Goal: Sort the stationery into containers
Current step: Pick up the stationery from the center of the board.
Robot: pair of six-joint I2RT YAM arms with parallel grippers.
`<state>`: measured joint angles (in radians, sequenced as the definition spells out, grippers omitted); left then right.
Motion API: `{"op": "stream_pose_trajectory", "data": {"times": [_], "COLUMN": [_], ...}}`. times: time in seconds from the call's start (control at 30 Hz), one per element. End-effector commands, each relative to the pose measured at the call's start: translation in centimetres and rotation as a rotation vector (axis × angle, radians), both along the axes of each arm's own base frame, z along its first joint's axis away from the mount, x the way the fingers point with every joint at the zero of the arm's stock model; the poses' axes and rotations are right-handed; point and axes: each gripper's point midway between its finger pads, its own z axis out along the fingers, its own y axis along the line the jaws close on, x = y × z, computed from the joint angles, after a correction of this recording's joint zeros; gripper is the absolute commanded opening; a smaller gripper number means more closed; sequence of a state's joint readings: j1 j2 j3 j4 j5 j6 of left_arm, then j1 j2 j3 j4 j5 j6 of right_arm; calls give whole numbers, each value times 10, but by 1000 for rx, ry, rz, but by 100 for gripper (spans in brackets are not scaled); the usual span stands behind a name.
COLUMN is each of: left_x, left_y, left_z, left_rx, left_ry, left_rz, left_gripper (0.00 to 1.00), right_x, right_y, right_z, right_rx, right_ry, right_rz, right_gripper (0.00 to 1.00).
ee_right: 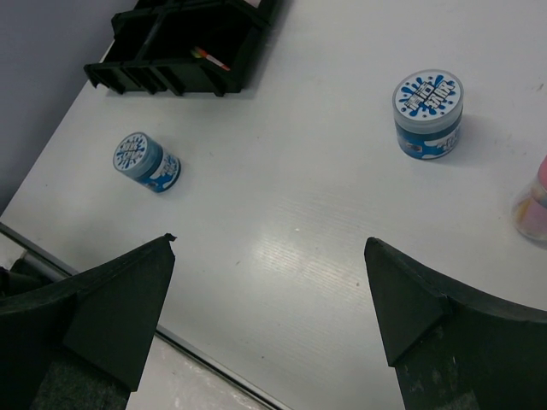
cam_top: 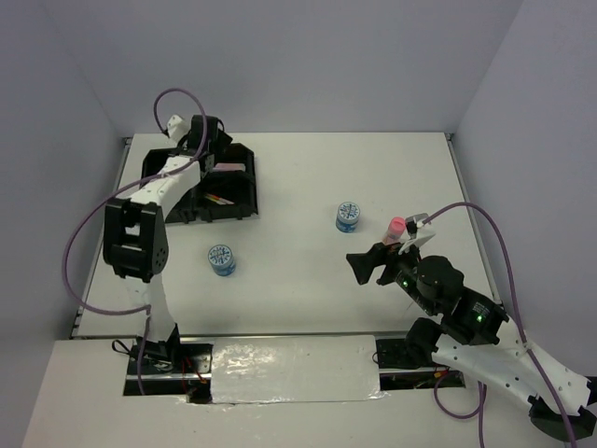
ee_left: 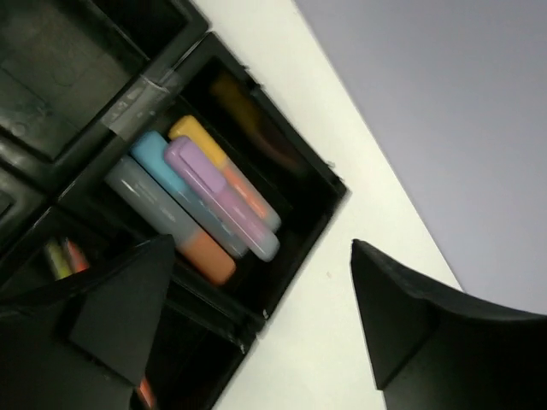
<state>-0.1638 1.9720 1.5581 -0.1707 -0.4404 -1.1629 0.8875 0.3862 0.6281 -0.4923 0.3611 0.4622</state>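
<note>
The lid of the closer blue tub is outside the tray, so I need to move my left gripper back past the tray's near edge and down around that lid.
The black divided tray stands at the far left of the table. My left gripper hovers open and empty over its far end. In the left wrist view the gripper is above the tray's edge, where one compartment holds purple, blue and orange markers. Two blue tubs stand on the table, one near the tray and one at mid-right. The pink-capped bottle stands by my right gripper, which is open and empty above the table.
In the right wrist view the gripper is over bare table, with both tubs, the tray and the bottle ahead. The table's near edge lies below. Grey walls enclose the table.
</note>
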Motion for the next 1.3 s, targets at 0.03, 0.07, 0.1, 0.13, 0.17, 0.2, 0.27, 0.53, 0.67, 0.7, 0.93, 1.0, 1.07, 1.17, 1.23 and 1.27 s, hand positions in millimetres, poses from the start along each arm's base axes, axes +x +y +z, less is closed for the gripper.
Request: {"op": "stream_pose_trajectory", "data": {"times": [0.03,0.07,0.1,0.13,0.17,0.2,0.27,0.53,0.67,0.7,0.93,1.0,1.07,1.17,1.23,1.27], "left_x": [-52,-66,-80,-99,-126,-143,-188,-290,-313,-313,-314,-314,-313,-310,-307,-304], "left_y": [-9,-9,-12,-13,-12,-17,-21,-45,-46,-45,-45,-45,-45,-39,-35,-35], "left_z": [121,116,112,121,94,82,56,-13,-43,-43,-55,-62,-65,-66,-65,-64], "left_rx": [191,211,238,238,242,242,231,161,166,165,197,196,201,230,249,252], "left_ry": [-71,-34,2,9,122,164,226,332,400,400,444,467,481,494,496,488], "left_rz": [-151,-182,-238,-267,-307,-363,-411,-689,-760,-757,-738,-737,-730,-691,-667,-666], "left_gripper": [99,99,99,99,99,99,99,99,99,99,99,99,99,99,99,99], "right_x": [3,3,3,3,6,7,7,0,6,6,2,1,1,1,0,0], "right_y": [5,5,6,5,2,0,-3,10,11,11,28,29,29,31,35,36], "right_z": [12,11,10,10,9,9,8,-6,-33,-31,-30,-32,-34,-36,-37,-37], "right_rx": [35,34,35,36,36,55,62,66,-67,-69,-34,-36,-43,-45,-43,-40], "right_ry": [-40,-37,-34,-30,-26,-12,-4,62,160,157,126,120,117,117,117,117], "right_rz": [10,12,12,6,-21,-42,-59,-1,-33,-31,57,72,72,82,100,106], "right_gripper": [100,100,100,100,100,100,100,100,100,100,100,100,100,100,100,100]}}
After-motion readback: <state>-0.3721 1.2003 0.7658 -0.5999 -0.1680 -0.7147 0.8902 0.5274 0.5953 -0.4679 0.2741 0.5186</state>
